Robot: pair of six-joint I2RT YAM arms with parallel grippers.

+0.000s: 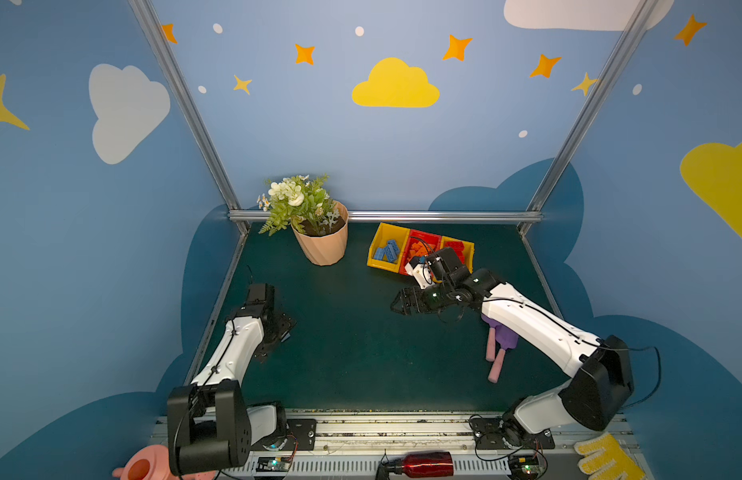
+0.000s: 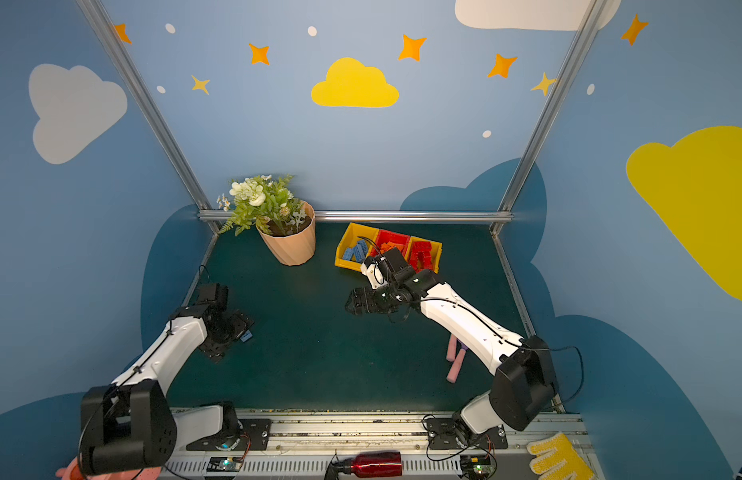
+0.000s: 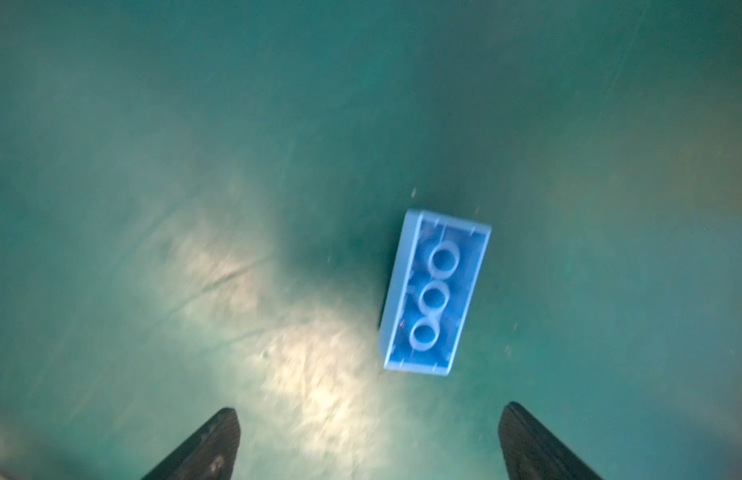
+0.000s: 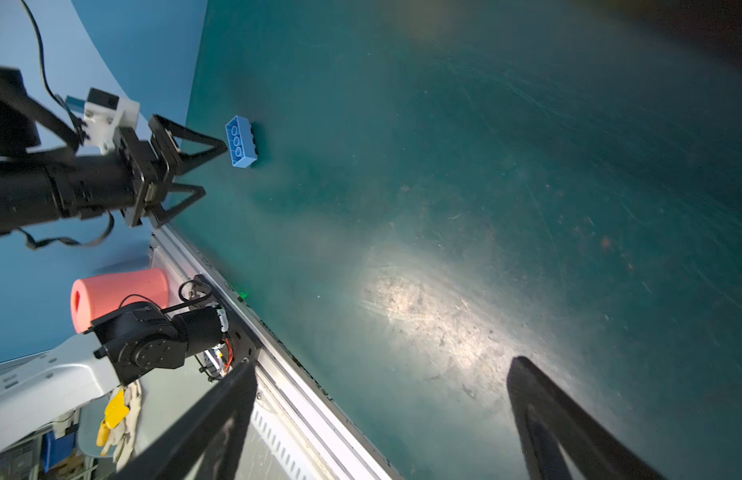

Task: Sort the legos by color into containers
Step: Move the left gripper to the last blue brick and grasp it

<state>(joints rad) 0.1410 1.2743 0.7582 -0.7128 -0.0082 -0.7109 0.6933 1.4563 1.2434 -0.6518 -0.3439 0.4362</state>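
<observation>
The brick is ahead of my left gripper's open fingers, so my left gripper should move down toward the light blue lego [image 2: 246, 336] and close across its long sides.
One light blue lego [image 3: 435, 293] lies on the green table with its hollow underside up; it also shows in a top view [image 2: 246, 336] and the right wrist view [image 4: 241, 142]. My left gripper [image 3: 369, 415] hangs open just above the table, and the brick is ahead of its fingertips, not between them. My right gripper [image 1: 396, 305] is open and empty at mid-table, in front of the containers [image 1: 375, 244]. The left yellow bin holds blue legos [image 1: 388, 250], the red bin orange legos [image 1: 419, 249], the right yellow bin red legos [image 1: 454, 246].
A peach flower pot [image 1: 321, 245] stands at the back left. Purple toy garden tools with pink handles [image 1: 504, 334] lie under the right arm. A pink watering can [image 1: 142, 465], a red bottle [image 1: 427, 464] and a yellow glove [image 1: 606, 457] sit off the front edge.
</observation>
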